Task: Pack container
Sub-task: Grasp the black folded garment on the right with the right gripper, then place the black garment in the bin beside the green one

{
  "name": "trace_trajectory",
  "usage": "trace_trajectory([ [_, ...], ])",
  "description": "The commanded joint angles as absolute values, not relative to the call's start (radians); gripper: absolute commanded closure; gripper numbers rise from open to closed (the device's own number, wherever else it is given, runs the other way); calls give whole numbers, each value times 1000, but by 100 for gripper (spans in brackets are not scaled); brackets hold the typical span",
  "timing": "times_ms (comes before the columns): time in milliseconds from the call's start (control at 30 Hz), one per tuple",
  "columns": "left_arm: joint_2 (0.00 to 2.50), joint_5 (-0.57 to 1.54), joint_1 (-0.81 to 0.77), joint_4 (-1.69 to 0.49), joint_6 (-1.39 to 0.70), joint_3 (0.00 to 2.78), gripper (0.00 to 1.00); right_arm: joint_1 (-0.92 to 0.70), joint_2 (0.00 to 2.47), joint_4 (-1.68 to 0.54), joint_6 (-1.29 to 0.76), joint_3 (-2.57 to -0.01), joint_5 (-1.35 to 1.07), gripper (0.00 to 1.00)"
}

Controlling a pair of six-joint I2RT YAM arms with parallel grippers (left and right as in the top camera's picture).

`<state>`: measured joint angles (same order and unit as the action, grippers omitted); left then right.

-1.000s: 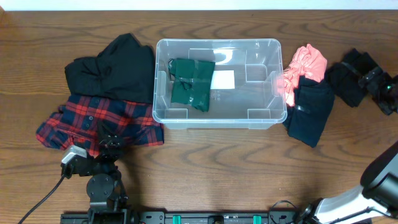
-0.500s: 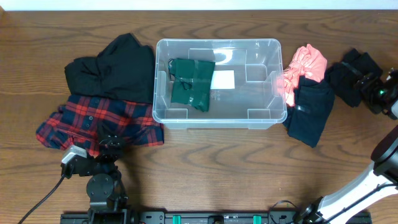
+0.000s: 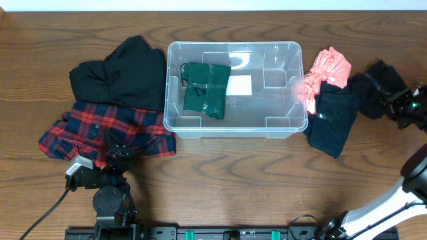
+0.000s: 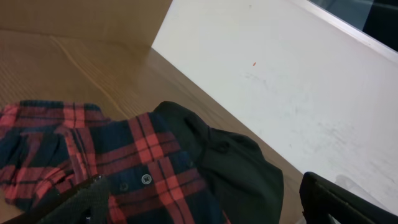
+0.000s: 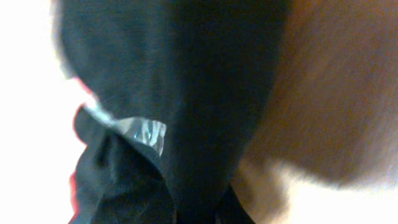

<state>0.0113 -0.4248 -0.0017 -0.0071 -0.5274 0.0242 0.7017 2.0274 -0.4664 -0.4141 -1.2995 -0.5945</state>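
Observation:
The right gripper will raise the black garment past the pink garment, then bring the black garment down over the container's white label [image 3: 239, 85], where the bottom of the container is empty.
The clear container [image 3: 288, 127] stands mid-table with a folded green garment [image 3: 205, 89] in its left half and a white label [image 3: 239, 85] on its base. To its right lie a pink garment [image 3: 329, 69], a navy garment [image 3: 332, 119] and a black garment [image 3: 372, 90]. My right gripper [image 3: 395, 101] is shut on the right end of that black garment; in the right wrist view black cloth [image 5: 186, 93] covers the jaws. My left gripper [image 4: 205, 214] stands open above a red plaid shirt [image 4: 93, 155], its two fingers far apart and nothing between them.
A large black garment [image 3: 120, 77] lies left of the container, overlapping the plaid shirt [image 3: 87, 130]. The left arm's base [image 3: 110, 200] stands at the front edge. The right arm reaches in from the lower right [image 3: 413, 180]. A white wall [image 4: 280, 74] borders the far table edge.
My right gripper went from open to shut on the black garment's right end and shifted a little toward the front; the cloth has stretched with it. The left arm has not moved.

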Motion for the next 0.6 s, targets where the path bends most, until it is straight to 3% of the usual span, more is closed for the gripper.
trace_trajectory([
  [0, 12, -426, 2, -41, -529, 5, 2, 673, 1830, -537, -393, -1293, -752, 99],
  [300, 12, -426, 2, -41, -529, 5, 2, 382, 1353, -621, -345, -1293, -774, 99],
  [567, 12, -426, 2, -41, -529, 5, 2, -25, 1304, -613, -473, -1281, -626, 99],
])
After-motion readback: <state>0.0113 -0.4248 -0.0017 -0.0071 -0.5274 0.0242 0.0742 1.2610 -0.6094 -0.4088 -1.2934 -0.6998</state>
